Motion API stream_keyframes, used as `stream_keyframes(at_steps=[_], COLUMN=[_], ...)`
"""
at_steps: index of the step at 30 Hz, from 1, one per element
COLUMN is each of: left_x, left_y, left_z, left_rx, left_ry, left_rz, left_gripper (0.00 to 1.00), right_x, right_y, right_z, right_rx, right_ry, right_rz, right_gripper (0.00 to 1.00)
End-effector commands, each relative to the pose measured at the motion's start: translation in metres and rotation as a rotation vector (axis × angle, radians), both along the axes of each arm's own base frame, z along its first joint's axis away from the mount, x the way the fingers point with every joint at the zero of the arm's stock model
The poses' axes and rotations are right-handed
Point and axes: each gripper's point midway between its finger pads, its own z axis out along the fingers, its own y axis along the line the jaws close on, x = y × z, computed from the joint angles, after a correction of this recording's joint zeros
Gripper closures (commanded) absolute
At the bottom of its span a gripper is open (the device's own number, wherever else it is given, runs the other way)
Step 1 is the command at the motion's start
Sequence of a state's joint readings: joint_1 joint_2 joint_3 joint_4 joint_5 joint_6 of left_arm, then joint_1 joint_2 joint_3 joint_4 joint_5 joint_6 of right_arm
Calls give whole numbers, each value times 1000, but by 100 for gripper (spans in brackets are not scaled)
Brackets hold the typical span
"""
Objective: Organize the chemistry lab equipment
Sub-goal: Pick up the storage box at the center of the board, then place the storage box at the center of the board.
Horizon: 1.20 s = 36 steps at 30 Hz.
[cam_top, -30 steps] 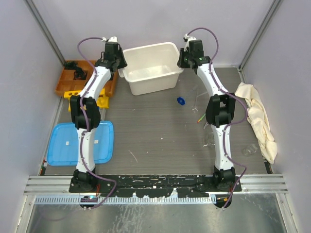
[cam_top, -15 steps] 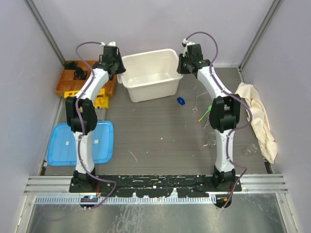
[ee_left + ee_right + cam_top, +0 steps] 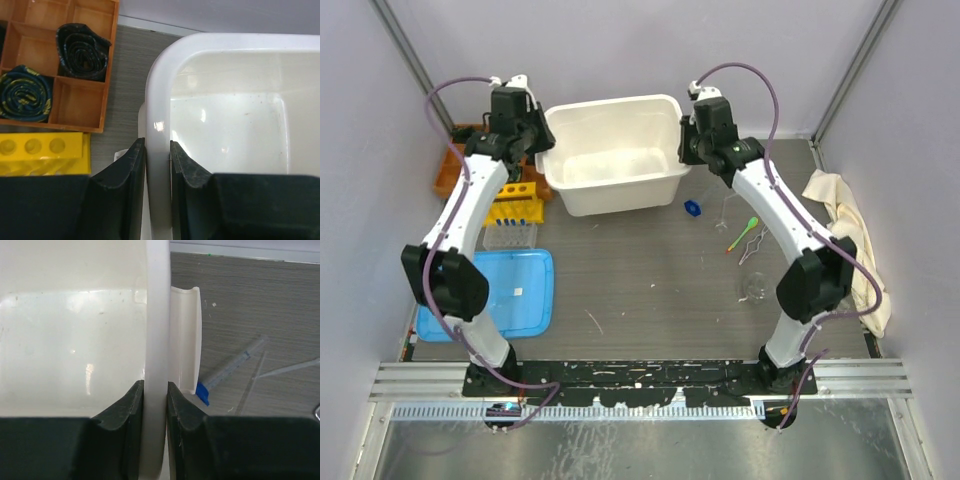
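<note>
I will next move the white bin's rim toward my base with my left gripper and let go of it there, because the tabletop behind that gripper is clear, beside the blue lid.
A white plastic bin (image 3: 612, 199) is held up over the back middle of the table. My left gripper (image 3: 527, 143) is shut on its left rim (image 3: 156, 90). My right gripper (image 3: 690, 143) is shut on its right rim (image 3: 157, 310). The yellow holed rack (image 3: 516, 203) sits left of the bin and shows in the left wrist view (image 3: 41, 151). A blue cap (image 3: 692, 208), a clear tube (image 3: 723, 208), a green spoon (image 3: 744, 230), metal forceps (image 3: 754, 245) and a glass flask (image 3: 754, 288) lie right of the bin. A blue-capped tube (image 3: 234, 366) shows in the right wrist view.
The orange tray (image 3: 448, 172) of rolled dark cloths sits at the back left, also in the left wrist view (image 3: 75, 102). A blue lid (image 3: 520, 290) lies at the near left. The cream cloth (image 3: 852, 245) lies along the right wall.
Both arms have moved left and slightly toward the near side with the white bin held between them. The bin is now closer to the yellow rack.
</note>
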State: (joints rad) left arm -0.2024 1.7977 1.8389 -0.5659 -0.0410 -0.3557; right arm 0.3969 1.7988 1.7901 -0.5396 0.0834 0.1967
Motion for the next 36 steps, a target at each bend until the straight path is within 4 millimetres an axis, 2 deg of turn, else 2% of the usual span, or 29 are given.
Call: stream_keyframes(at_steps=[1,5,8,12,19,25,30,33,36], left_x=[-40,-71,-86,-106,-113,-133,-152,-157,-158], left_y=[-30,-29,-30,-41,-56,-68,-74,-70,-67], left_z=[39,27,17,0,-29,-50,-72,-82,-83], left_rx=[-86,-105,-116,-92,-49,10,57,70,77], left_ry=[-58,-25,-10,44,89,131,172,190,190], left_rz=[-143,-144,-144,-182,-206,-232,-243,-226,-215], left_gripper=[82,81,81,80,79,77,74,74,70], right_x=[-67,-106,-123,-140,-158,-174,-186,-191,-194], right_y=[53,55,41,20,0,-14,-23,-25,-25], right_z=[35,25,11,-9,-53,-78,-92,-94,-91], right_rx=[73,48,14,-19,-89,-112,-119,-116,-103], right_ry=[-47,-17,11,49,119,163,192,197,194], right_rz=[151,117,59,-1,-32,-61,-74,-69,-60], right_gripper=[99,99,99,99,99,99,98,97,96])
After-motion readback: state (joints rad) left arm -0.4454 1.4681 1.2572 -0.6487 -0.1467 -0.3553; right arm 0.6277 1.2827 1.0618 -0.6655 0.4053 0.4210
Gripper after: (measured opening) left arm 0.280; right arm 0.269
